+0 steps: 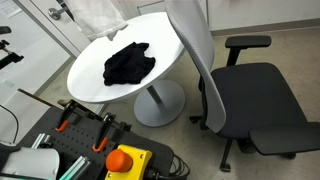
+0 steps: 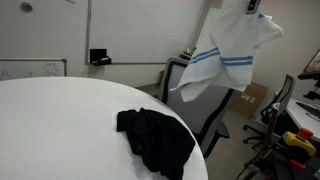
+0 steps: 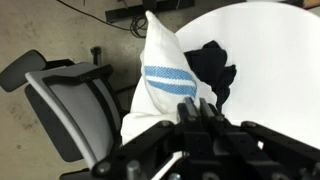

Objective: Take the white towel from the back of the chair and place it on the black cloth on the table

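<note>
The white towel is still high. Next, my gripper will lower it away from the chair [image 1: 250, 100] toward the black cloth and then let go of it.
My gripper [image 3: 178, 108] is shut on the white towel [image 3: 160, 75], which has a blue stripe and hangs below the fingers. In both exterior views the towel [image 2: 225, 55] [image 1: 100, 15] hangs in the air, clear of the chair, near the edge of the round white table [image 1: 90, 85]. The gripper [image 2: 250, 7] is at the top edge of the frame. The black cloth [image 1: 130, 63] lies crumpled on the table; it also shows in another exterior view [image 2: 155, 140] and in the wrist view [image 3: 215, 68]. The grey office chair [image 1: 250, 100] stands beside the table, its back [image 3: 70, 105] bare.
A yellow box with an orange button [image 1: 125, 160] and orange clamps [image 1: 70, 112] sit at the front by the table. The table's pedestal base [image 1: 158, 105] stands next to the chair. A cardboard box [image 2: 255, 100] and another chair [image 2: 285, 95] are on the floor beyond.
</note>
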{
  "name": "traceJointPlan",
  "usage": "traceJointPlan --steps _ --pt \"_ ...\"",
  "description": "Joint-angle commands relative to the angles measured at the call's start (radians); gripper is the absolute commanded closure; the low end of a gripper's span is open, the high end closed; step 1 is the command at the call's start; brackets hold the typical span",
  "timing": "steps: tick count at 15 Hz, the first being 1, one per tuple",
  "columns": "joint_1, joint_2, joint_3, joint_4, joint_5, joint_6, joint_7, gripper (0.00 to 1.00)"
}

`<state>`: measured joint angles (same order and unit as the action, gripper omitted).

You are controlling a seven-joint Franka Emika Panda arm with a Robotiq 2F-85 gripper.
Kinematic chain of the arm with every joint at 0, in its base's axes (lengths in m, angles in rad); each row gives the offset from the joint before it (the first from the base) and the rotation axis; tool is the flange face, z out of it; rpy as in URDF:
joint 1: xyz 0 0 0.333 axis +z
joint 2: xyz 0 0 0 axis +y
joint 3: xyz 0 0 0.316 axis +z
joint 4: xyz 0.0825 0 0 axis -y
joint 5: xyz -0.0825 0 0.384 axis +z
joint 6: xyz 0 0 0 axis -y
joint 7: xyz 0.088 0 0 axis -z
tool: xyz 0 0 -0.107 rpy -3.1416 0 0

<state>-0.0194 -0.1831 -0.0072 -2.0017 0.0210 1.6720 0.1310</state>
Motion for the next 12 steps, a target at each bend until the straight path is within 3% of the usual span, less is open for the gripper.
traceJointPlan --steps 1,6,12 --pt "0.060 -0.175 0.063 -0.218 0.074 0.090 0.029 0.98" --pt "0.121 -0.216 0.166 -0.392 0.154 0.301 0.159 0.98" --pt "0.106 -0.093 0.202 -0.435 0.146 0.596 0.329 0.98"
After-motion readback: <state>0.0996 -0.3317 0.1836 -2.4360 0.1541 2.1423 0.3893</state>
